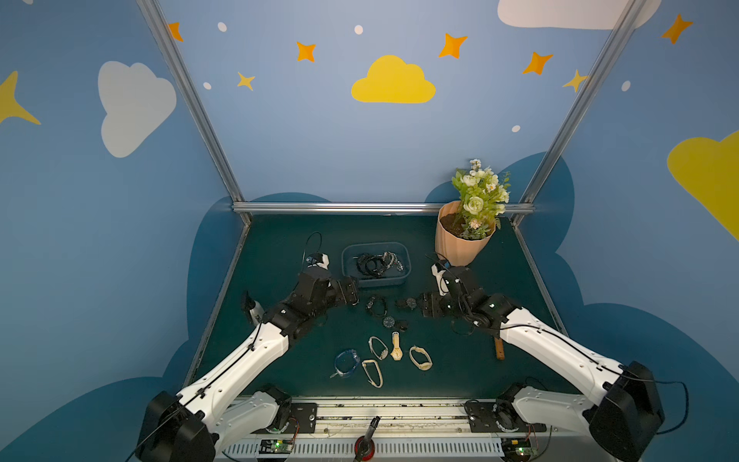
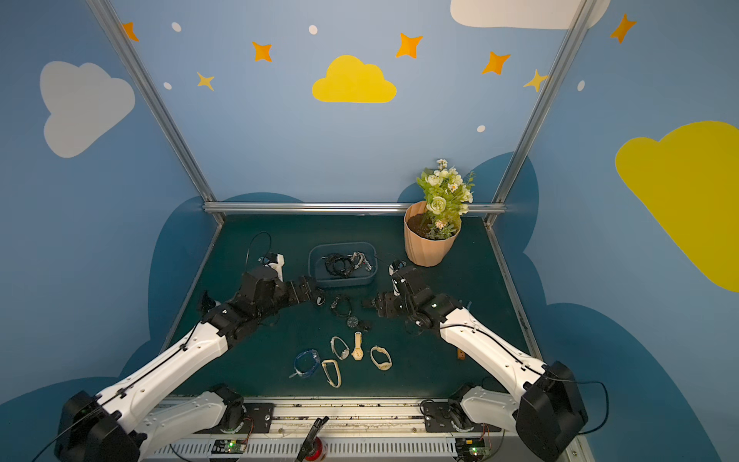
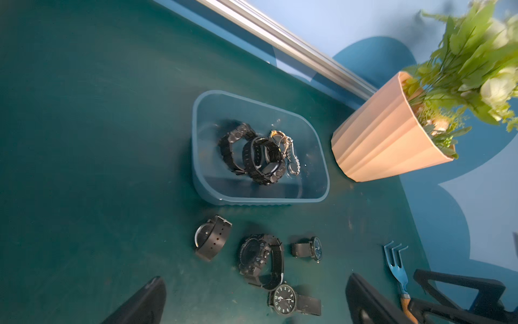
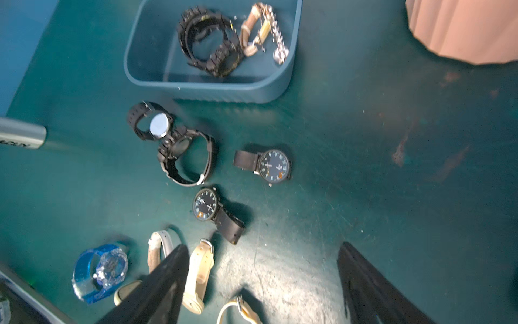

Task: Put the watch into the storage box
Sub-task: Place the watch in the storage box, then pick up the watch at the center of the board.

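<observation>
My right gripper draws back and down astride the beige strap's fork-side band [image 1: 428, 356] [image 4: 249, 311] next, since the strap nearest the fork lies below it and back toward my base.
The blue-grey storage box [image 1: 362, 283] [image 2: 320, 280] [image 3: 252, 200] [image 4: 224, 94] stands mid-table and holds several black watches [image 3: 252, 154] and a chain one. In front of it, four black watches lie on the mat, among them a chunky one [image 1: 376, 306] [image 3: 258, 258] [image 4: 182, 157], a round-dial one [image 1: 390, 322] [image 3: 284, 300] [image 4: 206, 209] and a blue-dial one [image 1: 408, 303] [image 4: 273, 165]. My left gripper [image 1: 357, 297] [image 3: 255, 277] hangs open and empty by the box's near left corner. My right gripper [image 1: 420, 306] [image 4: 263, 245] is open and empty, just right of the blue-dial watch.
A ribbed peach flowerpot [image 1: 464, 242] with flowers stands at the back right. Several beige watches [image 1: 396, 346] and a clear blue one [image 1: 346, 362] lie nearer the front. A small garden fork [image 3: 398, 269] lies under the right arm. Metal rails edge the mat.
</observation>
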Motion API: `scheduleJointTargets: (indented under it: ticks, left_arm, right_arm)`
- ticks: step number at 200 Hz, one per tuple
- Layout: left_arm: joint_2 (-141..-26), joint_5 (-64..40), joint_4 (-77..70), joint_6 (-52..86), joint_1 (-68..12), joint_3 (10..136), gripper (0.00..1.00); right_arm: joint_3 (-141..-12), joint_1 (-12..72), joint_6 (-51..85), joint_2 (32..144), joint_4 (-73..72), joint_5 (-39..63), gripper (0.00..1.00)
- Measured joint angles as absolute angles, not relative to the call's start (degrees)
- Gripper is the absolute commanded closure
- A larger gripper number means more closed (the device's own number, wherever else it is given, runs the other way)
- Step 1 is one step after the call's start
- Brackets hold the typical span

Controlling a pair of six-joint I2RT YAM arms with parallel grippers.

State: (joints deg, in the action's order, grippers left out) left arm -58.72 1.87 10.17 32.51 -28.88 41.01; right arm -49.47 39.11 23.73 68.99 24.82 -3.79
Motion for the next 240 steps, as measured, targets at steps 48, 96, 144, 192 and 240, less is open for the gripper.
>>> scheduleJointTargets:
  ticks: [48, 96, 144, 192, 240]
  left_arm:
    - [-56.1, 3.8, 8.8, 34.9, -28.1, 36.8, 0.00]
    - [-58.4, 3.5, 6.0, 36.1, -27.8, 36.9, 0.00]
    - [-59.8, 2.9, 6.1, 36.9, -27.7, 37.3, 0.00]
    - [-58.6, 2.9, 6.3, 37.5, -27.7, 37.3, 0.00]
    - [-57.3, 3.2, 7.0, 37.5, -27.5, 37.3, 0.00]
  right_arm:
    - [-44.4, 41.4, 25.6, 68.8, 27.1, -1.3, 0.29]
    - [-37.4, 46.2, 29.9, 67.4, 29.7, 1.2, 0.37]
    - [-35.0, 50.3, 33.5, 67.2, 30.1, 2.2, 0.52]
    - [-35.1, 52.5, 34.9, 71.9, 28.0, 1.0, 0.61]
    - [-35.5, 53.2, 35.2, 75.8, 26.7, -1.8, 0.72]
